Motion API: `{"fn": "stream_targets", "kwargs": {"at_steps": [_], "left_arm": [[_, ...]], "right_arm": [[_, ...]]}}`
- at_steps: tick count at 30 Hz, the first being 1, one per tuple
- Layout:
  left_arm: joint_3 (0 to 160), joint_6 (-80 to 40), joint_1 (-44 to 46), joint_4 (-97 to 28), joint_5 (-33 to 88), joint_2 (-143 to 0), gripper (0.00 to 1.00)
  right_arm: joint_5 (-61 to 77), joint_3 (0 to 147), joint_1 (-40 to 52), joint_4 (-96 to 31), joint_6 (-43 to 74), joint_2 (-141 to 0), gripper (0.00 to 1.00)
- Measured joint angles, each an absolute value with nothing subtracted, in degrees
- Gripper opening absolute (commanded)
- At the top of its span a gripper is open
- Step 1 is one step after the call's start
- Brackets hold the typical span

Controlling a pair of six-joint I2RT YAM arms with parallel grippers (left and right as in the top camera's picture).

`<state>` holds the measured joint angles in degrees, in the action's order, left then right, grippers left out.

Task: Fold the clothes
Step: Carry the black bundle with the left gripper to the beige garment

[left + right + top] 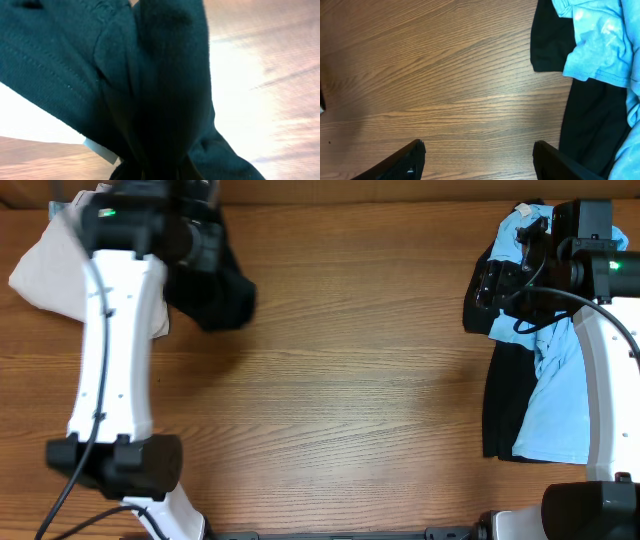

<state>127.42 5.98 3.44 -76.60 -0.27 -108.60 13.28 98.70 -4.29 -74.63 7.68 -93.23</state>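
Note:
Next, my left gripper needs to shift left in the overhead view and down over the folded beige trousers (62, 272) to release the black T-shirt (218, 298), since the trousers already lie folded.
A black T-shirt (218, 298) hangs bunched from my left gripper (205, 250) at the table's far left. In the left wrist view its dark cloth (160, 85) fills the frame and hides the fingers, which are shut on it; a white label (100, 150) pokes out. At the far right lie a light blue tee (555, 395) and another black garment (502, 405). My right gripper (479, 150) hovers open over bare wood just left of that pile, with the blue tee (600, 45) and black cloth (590, 120) beside its right finger.
Folded beige trousers (48, 268) lie at the far left corner, partly under the left arm. The wooden table (340, 380) stretches between the two arms. Both arm bases stand at the near edge.

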Motion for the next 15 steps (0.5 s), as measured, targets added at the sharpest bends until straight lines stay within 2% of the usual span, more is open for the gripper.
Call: {"fn": "stream_targets", "kwargs": {"at_steps": [8,15], "left_arm": [[128.5,19.0,-8.0,-66.5,-6.8,-106.8,0.04],[128.6,41.1,-13.8,-59.4,-10.7,-109.0,0.04]], "right_arm": [[13.6,98.7,-4.3,-74.6,7.7,-93.2,0.73],[14.0,98.7,-4.3,-74.7,7.7,-93.2,0.73]]}}
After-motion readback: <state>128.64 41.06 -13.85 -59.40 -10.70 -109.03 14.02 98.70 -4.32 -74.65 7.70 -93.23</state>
